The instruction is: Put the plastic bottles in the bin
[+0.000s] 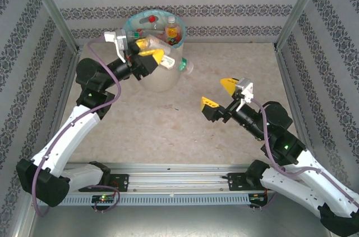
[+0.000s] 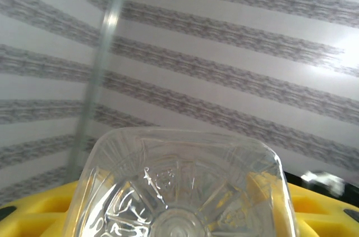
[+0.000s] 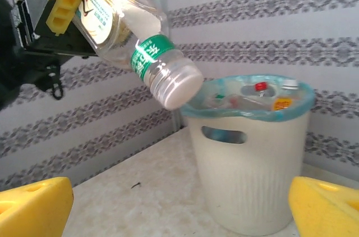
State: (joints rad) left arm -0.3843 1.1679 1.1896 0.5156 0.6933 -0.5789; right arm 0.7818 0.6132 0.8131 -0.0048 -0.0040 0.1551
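Note:
Next, my left gripper will carry the bottle outward over the bin's opening [image 1: 153, 27] below, tilt the bottle's cap down, then lower and release the bottle.
My left gripper [image 1: 152, 56] is shut on a clear plastic bottle [image 1: 175, 64] with a green label and a white cap. The bottle is tilted, cap down and to the right, beside the bin's rim. In the left wrist view its clear square base [image 2: 179, 183] sits between my yellow fingers [image 2: 322, 209]. The right wrist view shows the same bottle [image 3: 132, 32] hanging left of the bin [image 3: 252, 175]. The cream-white bin [image 1: 162, 80], lined with a light blue bag, holds several bottles [image 1: 171, 30]. My right gripper [image 1: 220, 93] stands wide open and empty over mid-table, facing the bin.
Patterned walls and aluminium posts [image 1: 53, 9] close in the table on three sides. The bin stands at the back left, close to the rear wall. A small dark speck [image 1: 176, 108] lies on the beige tabletop. A metal rail [image 1: 179, 183] runs along the near edge.

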